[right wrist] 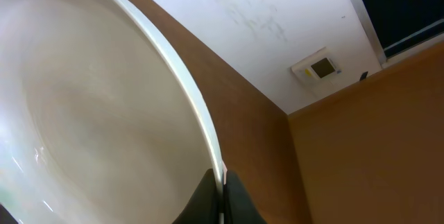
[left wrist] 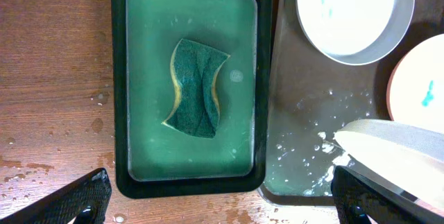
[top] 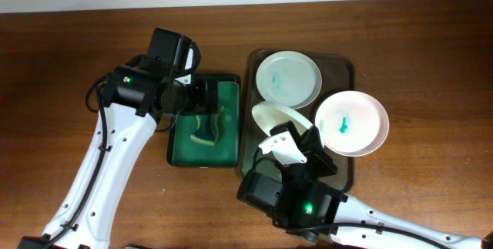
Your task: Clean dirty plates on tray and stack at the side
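The bare tabletop lies to the right gripper's right in the overhead view, so the right gripper should swing past the overhanging plate and down to let go of the rim of its plate.
Three white plates are in view. One with a faint teal smear (top: 287, 77) lies at the back of the dark tray (top: 340, 65). One with a teal smear (top: 352, 122) overhangs the tray's right rim. My right gripper (top: 289, 143) is shut on the rim of the third plate (top: 271, 116) and holds it tilted on edge over the tray; its rim shows between the fingers in the right wrist view (right wrist: 223, 182). My left gripper (left wrist: 220, 200) is open and empty, above the green container (left wrist: 191, 85) that holds a green sponge (left wrist: 196, 88).
The green container (top: 204, 122) stands just left of the tray, with the sponge (top: 208, 128) in shallow water. Water drops lie on the tray floor (left wrist: 305, 113) and on the wooden table (top: 69, 64). The tray takes up the middle right.
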Tool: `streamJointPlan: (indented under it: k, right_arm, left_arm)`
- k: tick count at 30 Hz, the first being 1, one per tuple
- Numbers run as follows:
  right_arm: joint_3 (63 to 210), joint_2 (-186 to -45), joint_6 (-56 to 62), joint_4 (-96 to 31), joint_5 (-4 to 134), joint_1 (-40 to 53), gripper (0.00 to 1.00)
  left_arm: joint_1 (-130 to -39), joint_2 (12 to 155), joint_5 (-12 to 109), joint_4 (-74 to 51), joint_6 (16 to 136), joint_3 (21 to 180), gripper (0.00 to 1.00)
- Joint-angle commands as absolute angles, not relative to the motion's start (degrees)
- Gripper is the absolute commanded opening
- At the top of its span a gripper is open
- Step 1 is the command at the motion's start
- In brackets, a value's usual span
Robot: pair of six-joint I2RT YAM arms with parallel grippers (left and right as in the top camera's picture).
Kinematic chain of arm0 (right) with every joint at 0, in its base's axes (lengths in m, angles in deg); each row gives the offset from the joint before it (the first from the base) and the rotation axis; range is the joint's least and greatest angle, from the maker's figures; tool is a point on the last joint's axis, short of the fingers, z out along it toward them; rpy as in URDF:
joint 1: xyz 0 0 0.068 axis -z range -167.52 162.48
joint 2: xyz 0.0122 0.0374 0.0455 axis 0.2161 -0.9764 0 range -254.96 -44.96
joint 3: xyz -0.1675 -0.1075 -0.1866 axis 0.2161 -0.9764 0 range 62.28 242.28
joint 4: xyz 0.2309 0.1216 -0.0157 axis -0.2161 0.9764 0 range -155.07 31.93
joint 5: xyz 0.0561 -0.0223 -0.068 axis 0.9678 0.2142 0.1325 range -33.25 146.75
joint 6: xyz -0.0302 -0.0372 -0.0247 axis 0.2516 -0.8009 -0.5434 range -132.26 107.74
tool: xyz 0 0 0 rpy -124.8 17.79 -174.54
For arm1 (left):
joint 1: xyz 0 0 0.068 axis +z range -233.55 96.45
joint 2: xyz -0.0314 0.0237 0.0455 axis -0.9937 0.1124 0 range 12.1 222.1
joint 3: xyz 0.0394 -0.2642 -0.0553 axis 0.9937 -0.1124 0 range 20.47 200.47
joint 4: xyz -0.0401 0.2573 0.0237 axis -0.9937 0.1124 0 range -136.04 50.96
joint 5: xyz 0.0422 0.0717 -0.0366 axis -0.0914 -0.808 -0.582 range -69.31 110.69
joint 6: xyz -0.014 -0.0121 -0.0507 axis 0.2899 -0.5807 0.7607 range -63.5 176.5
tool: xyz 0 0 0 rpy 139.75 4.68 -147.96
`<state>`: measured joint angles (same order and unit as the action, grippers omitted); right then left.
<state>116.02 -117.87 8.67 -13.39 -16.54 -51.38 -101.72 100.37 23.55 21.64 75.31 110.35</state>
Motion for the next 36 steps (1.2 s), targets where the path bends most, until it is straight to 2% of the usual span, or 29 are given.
streamJointPlan:
  k: [1, 8, 13, 30, 32, 36]
  right_arm:
    - [116.6, -117.0, 9.2, -13.4, -18.7, -51.6, 0.04]
    - [116.6, -117.0, 9.2, -13.4, -18.8, -51.6, 0.04]
    - [116.6, -117.0, 8.7, -13.4, -30.9, -51.7, 0.04]
    - [116.6, -117.0, 7.9, -13.5, -27.6, -51.6, 0.04]
    - [116.6, -117.0, 9.8, -15.7, -21.4, -50.6, 0.04]
    - [117.0, -116.9, 11.1, -22.3, 13.1, -37.7, 0.04]
  left_arm:
    - [-101.3, 99.5, 23.9, 21.7, 74.8, 110.6, 0.99]
    - [-101.3, 99.5, 23.9, 21.7, 74.8, 110.6, 0.99]
    - [-101.3, 99.5, 23.9, 21.7, 74.8, 110.6, 0.99]
    - [-101.3, 99.5, 23.9, 21.7, 74.8, 110.6, 0.99]
    - [-101.3, 99.5, 23.9, 21.7, 74.8, 110.6, 0.99]
    - [-101.3, 99.5, 23.9, 21.7, 74.8, 110.6, 0.99]
